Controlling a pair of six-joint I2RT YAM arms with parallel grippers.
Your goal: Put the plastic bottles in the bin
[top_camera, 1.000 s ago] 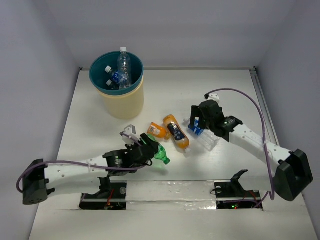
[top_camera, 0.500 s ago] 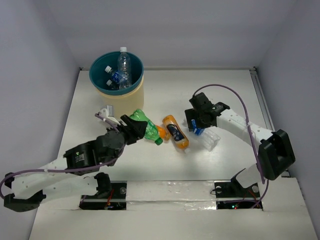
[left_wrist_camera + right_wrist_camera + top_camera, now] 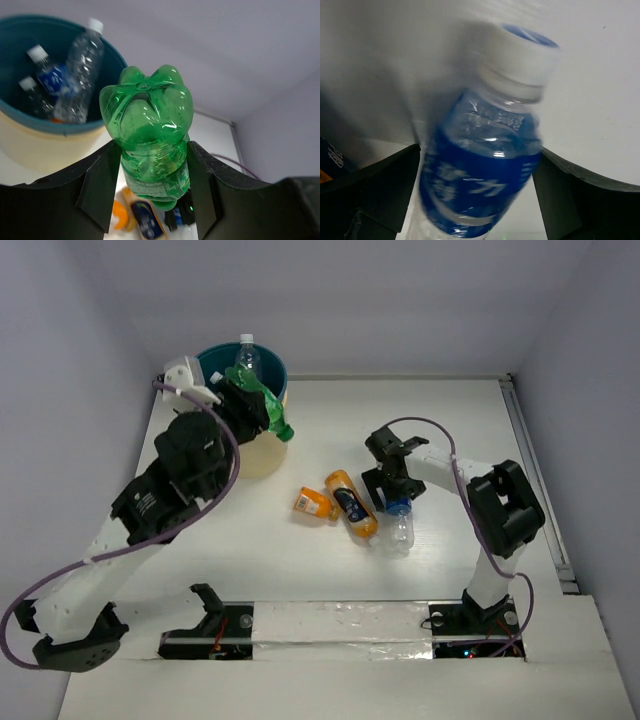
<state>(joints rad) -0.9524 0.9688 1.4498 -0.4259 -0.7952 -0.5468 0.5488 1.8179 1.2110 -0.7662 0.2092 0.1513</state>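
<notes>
The end of the green bottle (image 3: 270, 408) with the cap still sticks out past the bin's near rim, so my left gripper needs to swing outward over the bin's opening (image 3: 222, 358) next and release the bottle there.
My left gripper (image 3: 250, 408) is shut on a green bottle (image 3: 270, 408) and holds it high at the near rim of the bin (image 3: 264, 452). In the left wrist view the green bottle (image 3: 147, 115) points base-up between my fingers, with the bin (image 3: 42, 150) at the upper left. Clear bottles (image 3: 245, 358) stand inside the bin. My right gripper (image 3: 394, 480) is low on the table, jaws open around a clear blue-label bottle (image 3: 399, 525). That bottle (image 3: 480, 180) shows blurred in the right wrist view. Two orange bottles (image 3: 352, 503) lie mid-table.
The smaller orange bottle (image 3: 313, 502) lies just left of the dark-labelled one. The grey walls enclose the table at the back and both sides. A purple cable (image 3: 440, 440) loops above the right arm.
My left arm has lifted the green bottle from the table's front up and back to the bin's rim. My right gripper has moved left over the clear bottle, which has swung round.
</notes>
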